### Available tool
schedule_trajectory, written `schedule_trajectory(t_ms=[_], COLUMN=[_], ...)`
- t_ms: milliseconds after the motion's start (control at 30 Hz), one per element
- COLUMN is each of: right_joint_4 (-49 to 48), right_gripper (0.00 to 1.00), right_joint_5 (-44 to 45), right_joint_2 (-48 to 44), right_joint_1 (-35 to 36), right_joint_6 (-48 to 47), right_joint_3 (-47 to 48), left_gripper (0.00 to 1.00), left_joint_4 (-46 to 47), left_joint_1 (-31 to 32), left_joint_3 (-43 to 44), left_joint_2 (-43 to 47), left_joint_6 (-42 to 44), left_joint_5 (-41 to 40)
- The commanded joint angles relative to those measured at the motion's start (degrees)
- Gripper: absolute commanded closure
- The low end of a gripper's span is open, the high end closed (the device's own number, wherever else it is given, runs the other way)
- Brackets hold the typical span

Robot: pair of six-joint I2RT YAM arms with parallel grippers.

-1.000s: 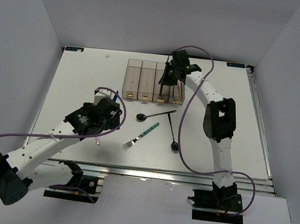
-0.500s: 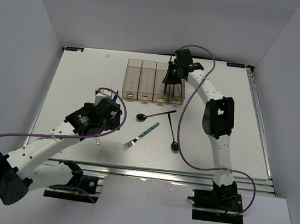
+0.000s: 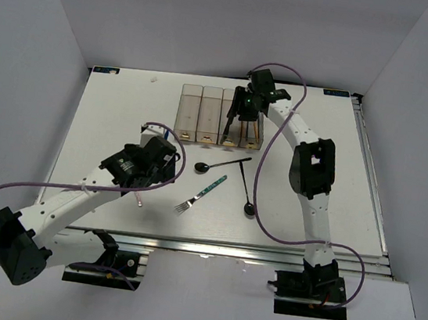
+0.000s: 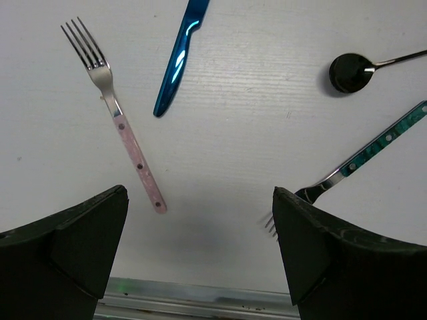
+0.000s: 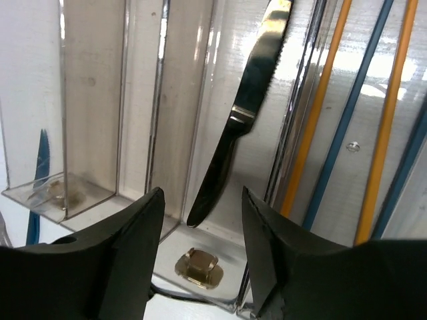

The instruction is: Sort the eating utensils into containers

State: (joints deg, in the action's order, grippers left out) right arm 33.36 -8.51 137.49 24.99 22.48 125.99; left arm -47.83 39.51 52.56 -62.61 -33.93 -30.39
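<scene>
I should move my open, empty left gripper outward next, then down onto the blue knife's handle end ahead.
The containers [image 3: 189, 112] are clear bins in a row at the back of the table. My right gripper [image 5: 200, 248] hangs open over the third bin [image 5: 200, 100]; a black knife [image 5: 241, 113] lies loose in it, its handle end between my spread fingers [image 5: 127, 257]. Orange and blue chopsticks [image 5: 319, 127] lie in the bin to its right. My left gripper [image 4: 200, 257] is open above the table with nothing in it. Ahead of it lie a pink-handled fork [image 4: 123, 127], a blue knife [image 4: 179, 60], a black spoon [image 4: 350, 72] and a teal-handled fork [image 4: 363, 160].
From above, two black spoons [image 3: 221, 163] [image 3: 246, 188] and the teal fork [image 3: 203, 192] lie mid-table between the arms. The table's metal front edge [image 4: 200, 300] runs just below my left gripper. White walls enclose the table on three sides.
My right gripper has opened and the black knife now lies free in the third bin. My left arm has shifted slightly forward and to the right.
</scene>
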Motion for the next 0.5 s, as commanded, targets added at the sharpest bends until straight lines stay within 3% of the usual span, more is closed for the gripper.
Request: schedule_trajectory(t_ms=[0, 167, 200, 233, 400, 467], right_joint_4=[-0.49, -0.32, 0.12, 0.30, -6.19, -14.50], right_gripper=[0.44, 0.40, 0.33, 0.11, 0.11, 0.11], right_joint_5=[0.16, 1.30, 1.48, 2.35, 0.44, -6.49], right_joint_2=[-7.67, -17.22, -19.00, -20.84, -38.32, -45.51], right_joint_1=[0.06, 0.06, 0.14, 0.14, -0.03, -0.56], right_joint_6=[-0.60, -0.24, -0.68, -1.64, -2.79, -1.40], right_joint_3=[0.04, -1.98, -3.46, -5.13, -25.06, -38.50], left_gripper=[0.02, 0.02, 0.02, 0.02, 0.02, 0.02], left_joint_4=[2.21, 3.27, 4.06, 4.41, 5.47, 4.86], left_joint_1=[0.05, -3.80, -4.87, -6.10, -15.07, -17.08], left_joint_3=[4.74, 10.19, 11.59, 12.30, 15.64, 17.66], left_joint_2=[-2.25, -10.75, -12.17, -13.49, -21.23, -25.09], left_joint_6=[-0.43, 2.90, 3.95, 5.96, 11.42, 14.06], left_joint_5=[-3.08, -1.96, -0.82, 1.19, 10.61, 14.19])
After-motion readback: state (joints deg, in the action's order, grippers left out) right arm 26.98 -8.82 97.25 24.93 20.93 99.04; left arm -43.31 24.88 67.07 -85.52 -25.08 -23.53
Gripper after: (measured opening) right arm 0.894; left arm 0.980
